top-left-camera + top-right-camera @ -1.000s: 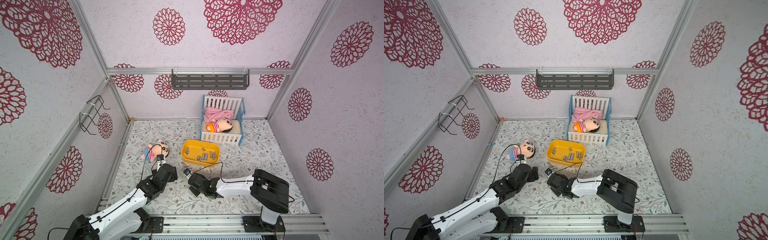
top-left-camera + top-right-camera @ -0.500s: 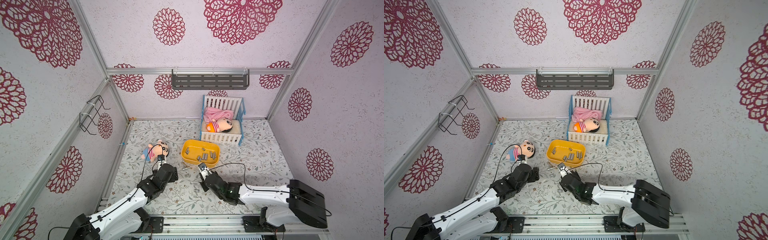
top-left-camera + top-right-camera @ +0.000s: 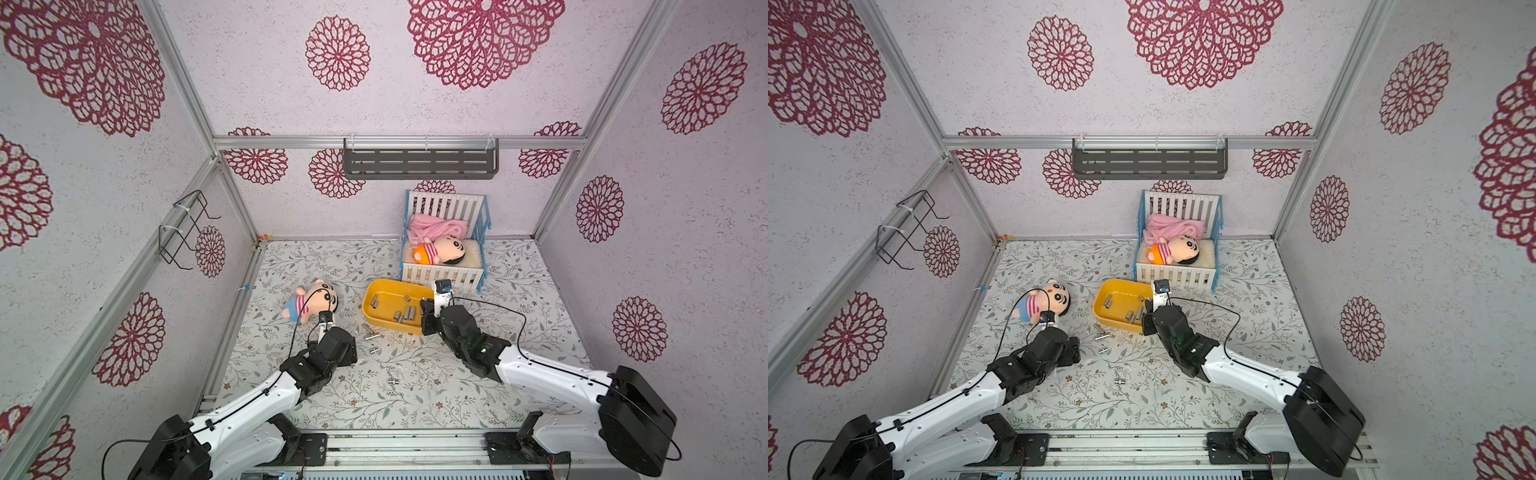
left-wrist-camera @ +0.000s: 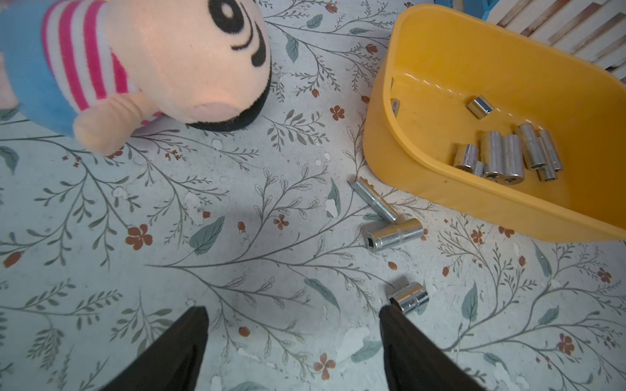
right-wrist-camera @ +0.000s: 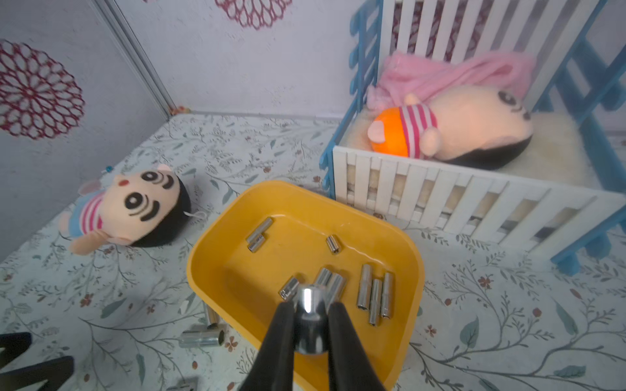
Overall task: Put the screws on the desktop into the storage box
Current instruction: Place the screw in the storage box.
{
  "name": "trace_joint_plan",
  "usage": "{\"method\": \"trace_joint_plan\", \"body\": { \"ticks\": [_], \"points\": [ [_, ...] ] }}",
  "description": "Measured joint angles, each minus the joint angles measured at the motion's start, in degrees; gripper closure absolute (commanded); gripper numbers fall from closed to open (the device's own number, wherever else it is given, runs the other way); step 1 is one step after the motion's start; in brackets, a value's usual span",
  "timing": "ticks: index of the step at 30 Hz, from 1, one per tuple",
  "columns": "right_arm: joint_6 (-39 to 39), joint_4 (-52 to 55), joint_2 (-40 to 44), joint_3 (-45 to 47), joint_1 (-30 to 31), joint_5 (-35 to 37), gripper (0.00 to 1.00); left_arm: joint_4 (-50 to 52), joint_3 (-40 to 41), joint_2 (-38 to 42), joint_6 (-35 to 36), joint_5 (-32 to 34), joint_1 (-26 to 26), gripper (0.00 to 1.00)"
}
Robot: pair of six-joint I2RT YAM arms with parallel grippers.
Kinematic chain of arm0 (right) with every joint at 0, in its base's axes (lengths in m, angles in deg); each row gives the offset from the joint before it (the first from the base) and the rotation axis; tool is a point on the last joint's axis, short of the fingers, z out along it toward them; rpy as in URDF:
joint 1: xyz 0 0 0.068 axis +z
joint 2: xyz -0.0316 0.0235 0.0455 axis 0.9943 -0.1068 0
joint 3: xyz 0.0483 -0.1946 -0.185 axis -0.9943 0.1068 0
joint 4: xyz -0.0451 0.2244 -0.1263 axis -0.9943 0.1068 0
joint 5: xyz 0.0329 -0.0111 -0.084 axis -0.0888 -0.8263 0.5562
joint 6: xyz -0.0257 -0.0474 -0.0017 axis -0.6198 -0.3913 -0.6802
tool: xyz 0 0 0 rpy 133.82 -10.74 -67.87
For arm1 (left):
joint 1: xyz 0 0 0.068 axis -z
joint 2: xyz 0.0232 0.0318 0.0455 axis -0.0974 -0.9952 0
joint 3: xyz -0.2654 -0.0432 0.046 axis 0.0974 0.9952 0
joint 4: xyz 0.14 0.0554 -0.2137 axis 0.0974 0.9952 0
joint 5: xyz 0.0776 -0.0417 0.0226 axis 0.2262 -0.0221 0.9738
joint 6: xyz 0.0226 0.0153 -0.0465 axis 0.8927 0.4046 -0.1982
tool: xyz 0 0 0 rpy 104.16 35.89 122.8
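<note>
My right gripper should tip down toward the near part of the box's bottom and release the thick silver wrench socket, since the wrench socket hangs over the open box (image 3: 386, 326).
The yellow storage box (image 3: 386, 326) (image 3: 1117, 326) stands mid-desktop in front of the crib and holds several silver wrench sockets (image 5: 372, 294). My right gripper (image 5: 311, 304) (image 3: 428, 309) is shut on one thick silver wrench socket (image 5: 310, 318), which hangs over the box's near right part. Three loose sockets lie on the desktop just in front of the box's left part: a thin long one (image 4: 374, 200), a thick one (image 4: 394, 233) and a short one (image 4: 409, 297). Another socket (image 3: 392, 380) lies nearer the front. My left gripper (image 4: 293, 309) (image 3: 352, 347) hovers open and empty, one fingertip beside the short socket.
A plush doll (image 3: 311, 301) lies on the desktop left of the box, close to my left arm. The white-and-blue crib (image 3: 442, 274), with a second doll inside, stands right behind the box. A grey shelf (image 3: 419, 162) and a wire rack (image 3: 183, 228) hang on the walls.
My right gripper, shut all along, has swung from the loose sockets at the front centre back and right to above the box. The left arm has barely moved.
</note>
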Motion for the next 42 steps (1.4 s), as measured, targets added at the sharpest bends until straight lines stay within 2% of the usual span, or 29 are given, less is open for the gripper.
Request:
{"method": "trace_joint_plan", "body": {
  "ticks": [4, 11, 18, 22, 35, 38, 42],
  "points": [
    [0.09, 3.02, -7.32, -1.2, -2.16, -2.01, 0.96, -0.26, -0.44, -1.64, 0.22, -2.14, 0.0, 0.16],
    [0.09, 5.07, -10.75, -2.97, -3.15, -3.23, 0.93, -0.57, -1.03, -3.3, 0.46, -4.5, 0.0, 0.16],
    [-0.02, 5.09, -11.13, -3.58, -3.19, -4.37, 0.72, -0.63, -1.05, -3.37, 0.48, -4.98, 0.0, 0.16],
    [0.02, 4.98, -10.82, -3.34, -3.26, -4.61, 0.63, -0.7, -1.05, -3.37, 0.63, -4.98, 0.0, 0.16],
    [0.0, 3.28, -6.95, -0.37, -2.86, -7.19, 0.6, -0.72, -1.07, -3.34, 0.85, -4.96, 0.0, 0.16],
    [0.04, 4.42, -4.09, 0.09, -0.87, -7.58, 0.54, -0.7, -1.07, -3.32, 0.85, -4.87, 0.0, 0.16],
    [-0.09, 6.86, 1.66, 0.11, 5.95, -7.74, 0.51, -0.72, -1.07, -3.17, 0.87, -4.83, 0.0, 0.16]
  ]
}}
